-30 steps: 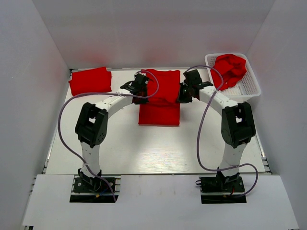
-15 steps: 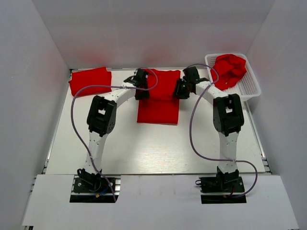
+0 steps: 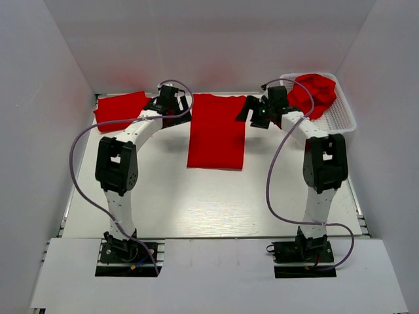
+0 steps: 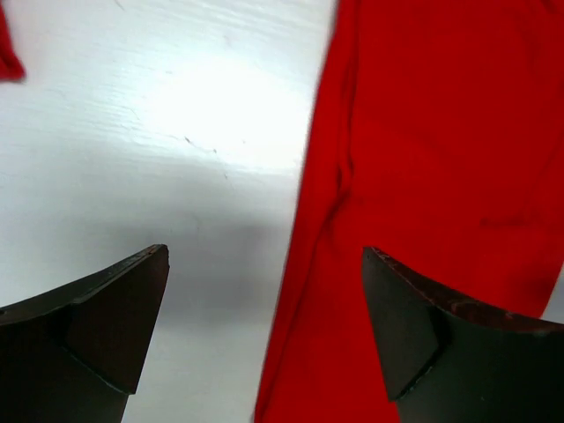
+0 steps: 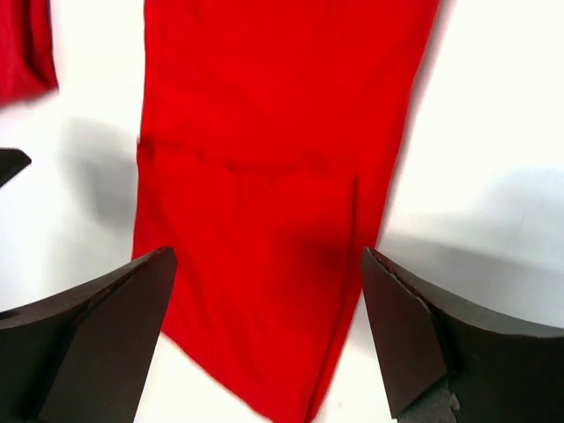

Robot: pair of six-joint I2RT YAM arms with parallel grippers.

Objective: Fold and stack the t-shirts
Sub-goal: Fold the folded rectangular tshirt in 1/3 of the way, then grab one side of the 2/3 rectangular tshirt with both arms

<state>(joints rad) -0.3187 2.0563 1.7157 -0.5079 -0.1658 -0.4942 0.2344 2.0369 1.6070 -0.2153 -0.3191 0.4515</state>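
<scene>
The red t-shirt's near corner [image 3: 190, 165] lies back from and below my left gripper, so next my left gripper needs to bring its fingers back and down to close on it.
A red t-shirt [image 3: 216, 131] lies flat mid-table as a long folded strip; it also shows in the left wrist view [image 4: 441, 159] and the right wrist view [image 5: 273, 132]. My left gripper [image 3: 177, 111] hovers open at its far left edge, jaws wide and empty [image 4: 264, 256]. My right gripper [image 3: 252, 112] hovers open at its far right corner, nothing between its fingers [image 5: 269, 256]. A second t-shirt [image 3: 121, 110], folded, lies at the back left. A crumpled third t-shirt [image 3: 314, 95] fills the basket.
The white mesh basket [image 3: 344, 121] stands at the back right, close to my right arm. White walls enclose the table on three sides. The folded shirt's edge shows at the top left of the right wrist view [image 5: 22, 44].
Both grippers went from shut to open and let go of the middle shirt. They moved back and apart to its far corners. The shirt now lies flatter across its middle.
</scene>
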